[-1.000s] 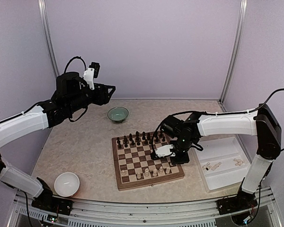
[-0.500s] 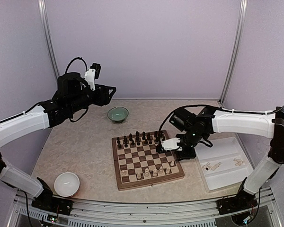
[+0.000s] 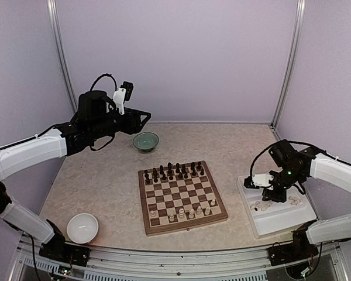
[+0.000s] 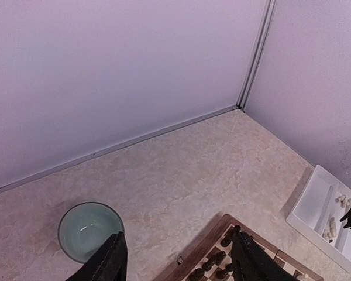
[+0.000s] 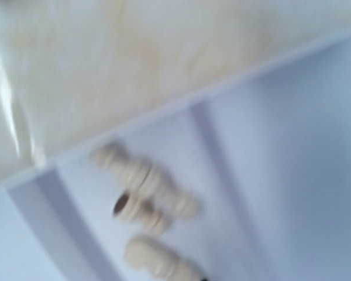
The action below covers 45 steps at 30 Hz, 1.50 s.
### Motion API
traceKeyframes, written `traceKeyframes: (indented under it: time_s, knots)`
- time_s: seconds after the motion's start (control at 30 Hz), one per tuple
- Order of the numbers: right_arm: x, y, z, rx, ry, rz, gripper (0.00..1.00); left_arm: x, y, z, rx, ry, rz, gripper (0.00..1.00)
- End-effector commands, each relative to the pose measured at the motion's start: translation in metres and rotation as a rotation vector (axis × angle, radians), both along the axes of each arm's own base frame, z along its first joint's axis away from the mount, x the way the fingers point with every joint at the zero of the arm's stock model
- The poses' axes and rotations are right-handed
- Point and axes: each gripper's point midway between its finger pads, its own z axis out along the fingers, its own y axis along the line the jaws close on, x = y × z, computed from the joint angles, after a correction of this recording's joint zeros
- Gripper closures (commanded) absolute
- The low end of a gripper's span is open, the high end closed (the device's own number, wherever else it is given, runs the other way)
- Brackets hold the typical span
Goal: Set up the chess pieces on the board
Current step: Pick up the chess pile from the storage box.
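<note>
My right gripper needs to lower its fingers onto the one cream piece [image 5: 162, 261] below it and close, since that piece lies apart from the three touching pieces in the tray.
The board [image 3: 142, 200] lies in the middle of the table, with dark chessmen [image 3: 172, 171] along its far rows and several cream chess pieces [image 3: 181, 214] standing along its near rows. More cream pieces [image 3: 262, 205] lie in the white tray [image 3: 281, 221] at the right. My right gripper [image 3: 273, 195] hovers low over them. The blurred right wrist view shows three of these pieces [image 5: 143, 178] lying close below, but not the fingers. My left gripper [image 3: 146, 117] is open and empty, raised at the back left above the table [image 4: 180, 233].
A green bowl [image 3: 146, 141] stands behind the board and shows in the left wrist view [image 4: 89, 230]. A white bowl [image 3: 82, 228] sits at the near left. The tray has dividers [image 5: 205, 134]. Walls and corner posts enclose the table.
My right gripper has left the board's right side and swung right to the tray, above the loose cream pieces. The left arm has shifted slightly right.
</note>
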Motion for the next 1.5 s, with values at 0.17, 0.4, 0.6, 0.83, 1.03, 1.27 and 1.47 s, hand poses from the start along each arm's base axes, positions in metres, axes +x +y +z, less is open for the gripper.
traceKeyframes:
  time_s: [0.17,0.4,0.6,0.83,1.03,1.27,1.47]
  knots:
    - [-0.003,-0.034,-0.031,-0.096,0.051,0.035,0.80,-0.004,-0.019,0.002,0.001,0.013,-0.069,0.40]
    - [-0.005,-0.048,-0.050,-0.167,0.077,0.068,0.69,-0.009,-0.024,0.001,0.019,0.007,-0.079,0.40]
    - [-0.005,-0.056,-0.066,-0.207,0.087,0.069,0.64,-0.009,-0.025,0.001,0.019,0.008,-0.086,0.39]
    - [-0.005,-0.058,-0.074,-0.208,0.100,0.071,0.66,-0.011,-0.028,-0.001,0.021,0.012,-0.097,0.39]
    - [-0.011,-0.061,-0.074,-0.199,0.127,0.064,0.85,-0.013,-0.032,-0.002,0.024,0.014,-0.108,0.39]
    - [-0.011,-0.050,-0.037,-0.113,0.069,0.067,0.93,-0.026,-0.051,-0.007,0.033,0.012,-0.177,0.40]
    - [-0.005,-0.015,0.012,0.102,0.007,0.056,0.94,-0.055,-0.091,-0.019,0.056,0.018,-0.286,0.39]
